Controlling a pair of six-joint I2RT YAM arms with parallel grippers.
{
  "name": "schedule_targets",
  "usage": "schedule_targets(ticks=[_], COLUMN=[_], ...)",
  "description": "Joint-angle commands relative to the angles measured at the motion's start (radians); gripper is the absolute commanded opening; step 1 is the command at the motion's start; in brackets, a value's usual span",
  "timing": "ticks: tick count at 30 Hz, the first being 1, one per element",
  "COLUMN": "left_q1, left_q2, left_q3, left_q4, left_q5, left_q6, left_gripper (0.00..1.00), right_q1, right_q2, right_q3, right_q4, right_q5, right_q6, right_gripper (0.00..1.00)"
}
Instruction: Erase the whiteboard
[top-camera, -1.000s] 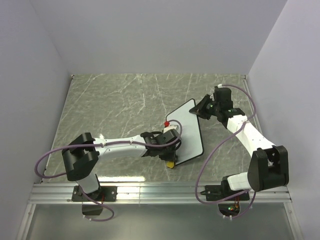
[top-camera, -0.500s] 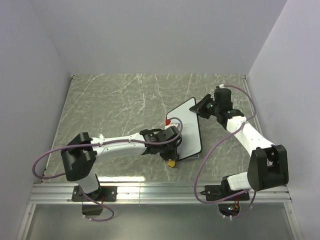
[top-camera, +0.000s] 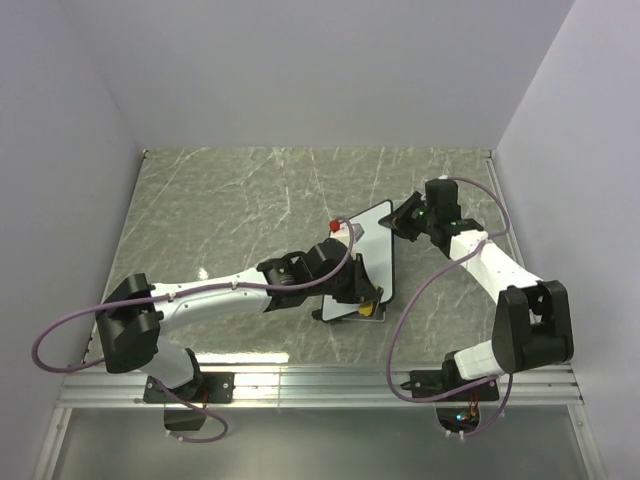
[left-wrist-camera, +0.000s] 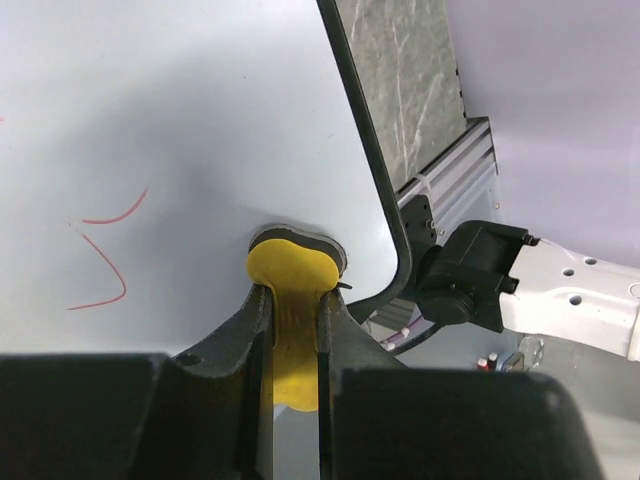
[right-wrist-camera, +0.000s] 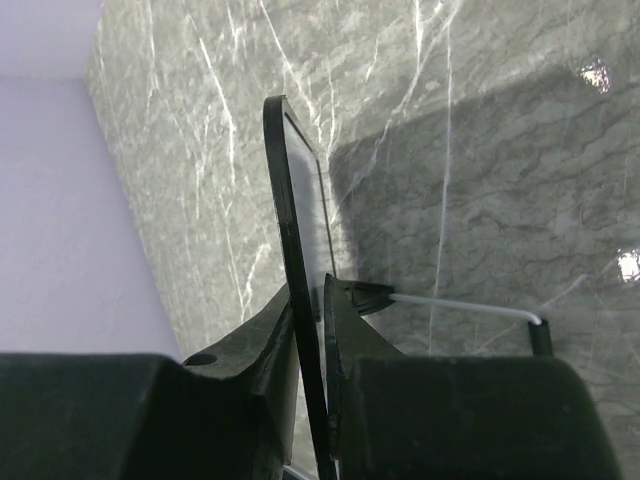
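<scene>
I should wipe the red strokes with my left gripper, then carry the eraser (left-wrist-camera: 292, 280) to the left in the top view, lower it to the table and let it go, because the marble there is bare.
The whiteboard (top-camera: 366, 250) is a white board with a thin black rim, held tilted over the marble table. In the left wrist view its face (left-wrist-camera: 180, 130) bears two short red strokes (left-wrist-camera: 105, 260) at the left. My left gripper (top-camera: 365, 300) is shut on a small yellow eraser (left-wrist-camera: 292, 280) pressed against the board near its lower right corner. My right gripper (top-camera: 402, 222) is shut on the board's far right edge (right-wrist-camera: 293, 240), seen edge-on between the fingers.
A red part of my left arm shows by the board's far left corner. The grey marble table (top-camera: 220, 210) spreads left and behind. The aluminium rail (top-camera: 320, 385) runs along the near edge. Walls close in on both sides.
My left arm has reached forward and right, carrying the eraser across the board towards its near right corner. The board has shifted and tilted slightly left. My right gripper keeps its hold.
</scene>
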Motion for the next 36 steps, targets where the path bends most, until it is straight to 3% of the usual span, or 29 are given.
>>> schedule_targets(ticks=[1,6,17,30,36], left_q1=[-0.002,0.021,0.192,0.121,0.121], left_q2=[0.01,0.022,0.079,0.08,0.114], left_q3=[-0.062,-0.139,-0.309,0.049,0.053], left_q4=[0.073,0.125,0.224,0.063,0.065], left_q5=[0.026,0.026,0.055,0.032,0.03], left_q6=[-0.026,-0.052,-0.049,0.011,0.005], left_gripper=[0.01,0.0,0.0,0.0,0.0], right_q1=[0.023,0.023,0.023,0.023,0.023], right_q2=[0.026,0.048,0.059,0.074,0.089], right_q3=[0.008,0.033,0.05,0.017,0.039], right_q4=[-0.007,-0.018,-0.041,-0.027,-0.039], right_q5=[-0.016,-0.022,-0.037,-0.048,-0.05], right_q6=[0.084,0.075,0.042,0.04,0.032], right_gripper=[0.0,0.0,0.0,0.0,0.0])
